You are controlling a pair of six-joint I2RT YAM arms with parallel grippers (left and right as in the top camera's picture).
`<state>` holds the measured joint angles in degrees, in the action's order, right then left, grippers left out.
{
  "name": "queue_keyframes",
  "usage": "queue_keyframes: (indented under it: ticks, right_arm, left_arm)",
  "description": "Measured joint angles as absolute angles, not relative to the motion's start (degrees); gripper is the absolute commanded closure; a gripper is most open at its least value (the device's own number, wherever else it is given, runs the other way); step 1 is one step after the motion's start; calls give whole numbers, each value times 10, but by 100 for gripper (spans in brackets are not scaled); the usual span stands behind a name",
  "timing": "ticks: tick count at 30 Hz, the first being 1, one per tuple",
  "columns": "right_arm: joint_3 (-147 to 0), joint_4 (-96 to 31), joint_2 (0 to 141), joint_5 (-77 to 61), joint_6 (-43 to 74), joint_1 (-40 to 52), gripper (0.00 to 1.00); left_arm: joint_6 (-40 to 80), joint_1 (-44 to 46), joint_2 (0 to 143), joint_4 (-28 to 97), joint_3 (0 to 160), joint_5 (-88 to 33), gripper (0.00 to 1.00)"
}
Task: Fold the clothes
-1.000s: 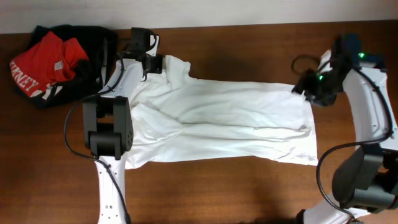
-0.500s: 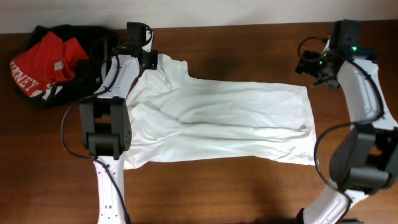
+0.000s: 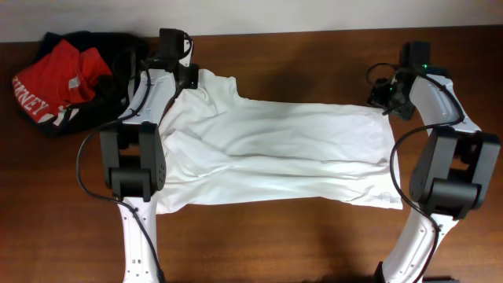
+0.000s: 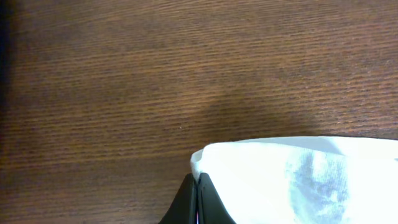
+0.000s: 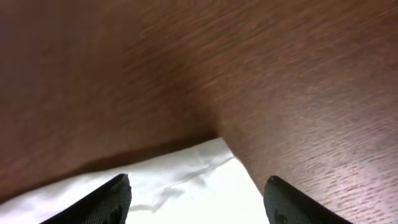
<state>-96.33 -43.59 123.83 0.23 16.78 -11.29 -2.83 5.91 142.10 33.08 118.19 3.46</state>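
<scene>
My left gripper lifts the shirt's pinched corner next and carries it back to release it over the shirt's creased near part, since that part lies back of the gripper.
The clothes, a white T-shirt [image 3: 275, 153], lie spread flat across the brown table, wrinkled through the middle. My left gripper [image 3: 189, 75] is at the shirt's far left corner and shut on the cloth there. In the left wrist view its fingers [image 4: 197, 190] meet on the white edge [image 4: 292, 177]. My right gripper [image 3: 385, 99] hovers over the far right corner, jaws open. In the right wrist view that gripper [image 5: 198, 182] straddles the white corner [image 5: 205, 171] with nothing pinched between its two dark fingertips [image 5: 115, 193].
A pile of red and black garments [image 3: 67, 79] sits at the far left corner of the table, close to the left arm. The table's back edge [image 3: 314, 31] runs along the top, just beyond both grippers. Both arm bases stand at the near side.
The right gripper let go of the far right corner, lifted toward the back edge, then swung back over that corner. The left gripper drew its corner slightly outward, then held still.
</scene>
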Motion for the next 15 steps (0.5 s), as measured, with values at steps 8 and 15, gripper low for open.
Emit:
queue_keyframes:
  ticks: [8, 15]
  right_arm:
    - [-963, -419, 1275, 7, 192, -113, 33]
    - [-963, -415, 1280, 11, 195, -112, 35]
  left_arm:
    - [-28, 59, 1421, 334, 1182, 35, 100]
    - [-28, 59, 1421, 335, 1182, 35, 100]
